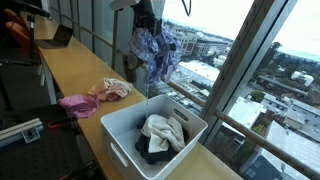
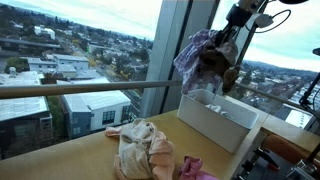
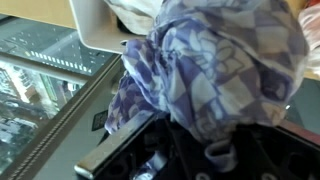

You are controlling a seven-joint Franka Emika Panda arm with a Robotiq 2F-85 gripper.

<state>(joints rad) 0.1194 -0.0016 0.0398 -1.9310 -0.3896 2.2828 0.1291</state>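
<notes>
My gripper is holding the checked cloth bunched high above the rim of the bin. Next it needs to carry the cloth over the white and dark clothes [image 1: 160, 135] in the bin [image 1: 118, 133], lower it and let it go.
My gripper [image 1: 146, 22] is shut on a blue and white checked cloth [image 1: 154, 52] and holds it high in the air, above the far side of a white bin [image 1: 118, 133]. The cloth hangs in a bunch below the fingers. It also shows in an exterior view [image 2: 200, 58] with the gripper [image 2: 232, 28] above it. In the wrist view the cloth [image 3: 215, 65] fills most of the picture and hides the fingertips. The bin [image 2: 222, 130] holds white and dark clothes [image 1: 160, 135].
A cream cloth [image 1: 110, 89] and a pink cloth [image 1: 75, 103] lie on the wooden counter [image 1: 70, 70] beyond the bin; both show in an exterior view [image 2: 140, 150]. A window rail [image 2: 90, 90] and glass run along the counter's edge. A laptop [image 1: 55, 38] stands further back.
</notes>
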